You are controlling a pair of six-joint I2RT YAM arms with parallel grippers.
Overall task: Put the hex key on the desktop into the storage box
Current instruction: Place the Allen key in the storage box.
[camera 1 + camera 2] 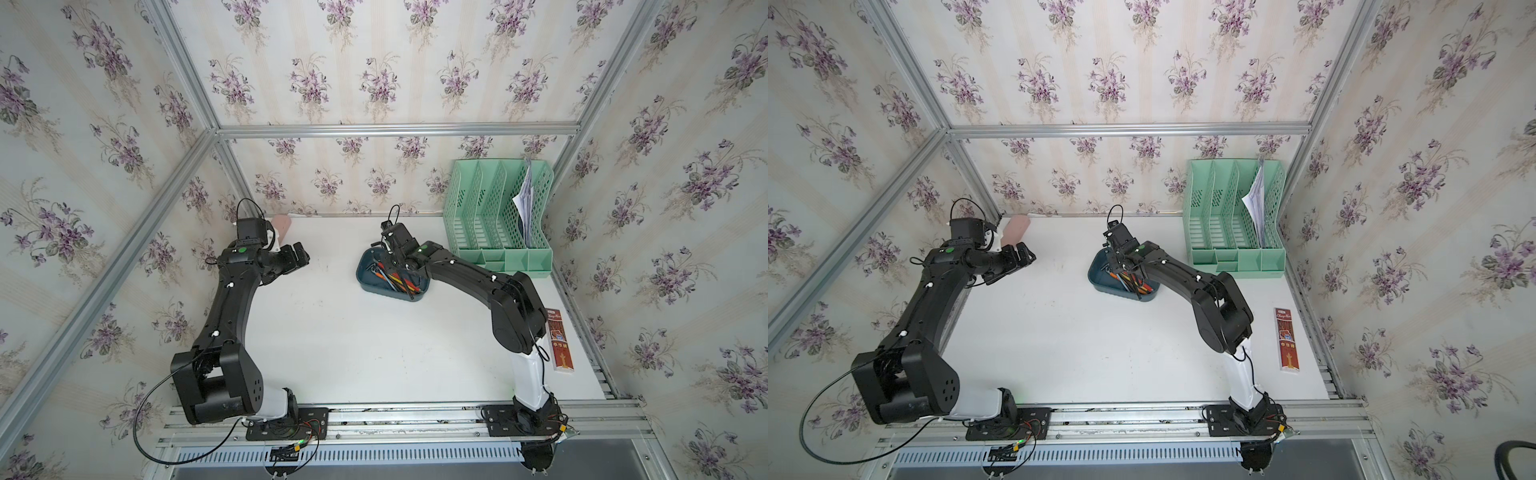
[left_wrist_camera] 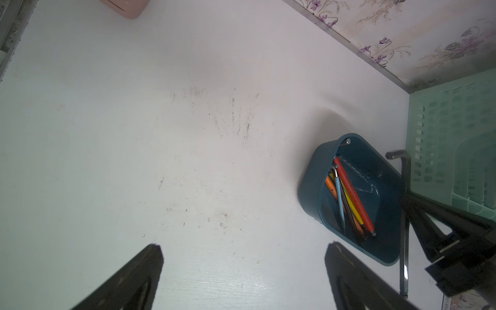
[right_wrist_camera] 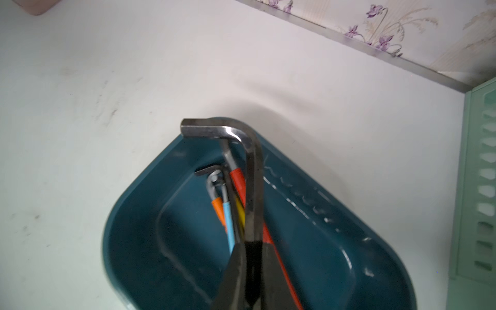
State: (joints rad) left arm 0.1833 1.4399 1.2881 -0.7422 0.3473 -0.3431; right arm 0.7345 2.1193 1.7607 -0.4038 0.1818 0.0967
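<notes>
Next, the right gripper moves down into the storage box (image 1: pixel 368 274) and releases the big hex key's long body over the coloured-sleeve hex keys, since they lie below it inside the box.
My right gripper (image 3: pixel 252 248) is shut on the long shank of a big dark steel hex key (image 3: pixel 253 188). It holds the key above the teal-blue storage box (image 3: pixel 134 241), bent end outward over the box's far rim. The left wrist view shows the same hex key (image 2: pixel 405 214) hanging clear over the storage box (image 2: pixel 308 193). Several coloured-sleeve hex keys (image 3: pixel 228 222) lie inside. In both top views the storage box (image 1: pixel 368 274) (image 1: pixel 1100 276) sits mid-back on the white desktop (image 1: pixel 353 345). My left gripper (image 2: pixel 244 248) (image 1: pixel 299 257) hovers open and empty to its left.
A tall mint-green file rack (image 1: pixel 498 216) with papers stands just right of the box, at the back. A small pink case (image 1: pixel 284 226) lies in the back left corner. A long red-brown carton (image 1: pixel 561 340) lies along the right rail.
</notes>
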